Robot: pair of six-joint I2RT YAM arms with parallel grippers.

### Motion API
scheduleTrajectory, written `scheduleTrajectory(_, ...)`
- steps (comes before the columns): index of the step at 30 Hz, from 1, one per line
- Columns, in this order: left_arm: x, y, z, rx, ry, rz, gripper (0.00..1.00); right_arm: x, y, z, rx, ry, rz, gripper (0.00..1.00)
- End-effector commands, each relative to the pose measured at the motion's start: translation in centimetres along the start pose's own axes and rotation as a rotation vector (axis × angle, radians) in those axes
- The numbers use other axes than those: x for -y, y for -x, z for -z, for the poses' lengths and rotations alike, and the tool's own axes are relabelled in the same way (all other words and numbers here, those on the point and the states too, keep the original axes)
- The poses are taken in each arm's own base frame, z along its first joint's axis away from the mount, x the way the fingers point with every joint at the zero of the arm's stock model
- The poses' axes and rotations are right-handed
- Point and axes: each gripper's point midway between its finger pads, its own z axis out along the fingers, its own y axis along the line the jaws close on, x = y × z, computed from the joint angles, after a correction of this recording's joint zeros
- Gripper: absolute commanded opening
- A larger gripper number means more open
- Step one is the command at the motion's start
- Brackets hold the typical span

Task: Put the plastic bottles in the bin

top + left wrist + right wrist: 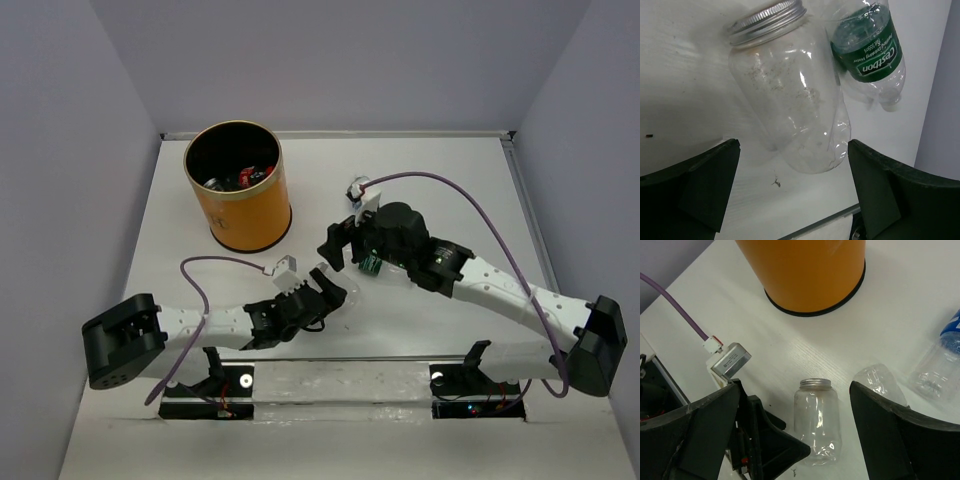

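The jar's lower body [350,285] [802,131] lies below the open fingers of my left gripper, and only the jar's base reaches between them. So my left gripper should next move down and close across that lower body.
The orange-yellow bin [237,190] stands at the back left, with a few bottles [245,178] inside; its base also shows in the right wrist view [805,270]. A clear jar-shaped bottle with a silver screw lid [790,100] lies on the table, seen also in the right wrist view [817,420]. A green-labelled bottle [867,50] lies beside it. My left gripper [792,195] is open and empty, just short of the jar's base. My right gripper [795,440] is open and empty above the jar. Both grippers meet mid-table, left [325,290] and right [338,245].
A clear bottle end [880,382] lies right of the jar, partly behind my right finger. A blue-labelled bottle [942,360] lies at the right edge. The left gripper's finger [765,440] and its cable connector [730,360] are close to the jar. Grey walls surround the table.
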Motion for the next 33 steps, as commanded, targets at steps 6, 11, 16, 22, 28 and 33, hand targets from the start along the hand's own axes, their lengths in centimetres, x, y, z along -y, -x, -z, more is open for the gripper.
scheduleTrajectory(6,1.7,2.0,-2.3,0.122,0.037,-0.047,0.99,-1.5,1.2,1.3,0.077,0.069,-0.063,0.96)
scheduleTrajectory(11,0.4,3.1,-3.3,0.153,0.074,-0.044,0.98,-1.3,0.3,2.0,0.07,0.066,-0.084,0.95)
scheduleTrajectory(16,-0.4,3.7,-3.7,0.185,0.105,-0.07,0.9,0.0,-1.7,2.7,0.035,0.015,-0.104,0.95)
scheduleTrajectory(22,-1.6,3.9,-4.4,0.218,0.136,-0.105,0.81,1.3,-3.4,2.5,-0.01,-0.033,-0.118,0.93)
scheduleTrajectory(28,-2.7,4.8,-3.9,0.251,0.155,-0.133,0.54,7.9,-3.3,0.8,-0.048,-0.19,-0.22,0.94)
scheduleTrajectory(33,-1.6,6.4,-1.0,0.258,0.114,-0.174,0.5,13.2,-1.7,-1.7,-0.07,-0.318,-0.245,0.97)
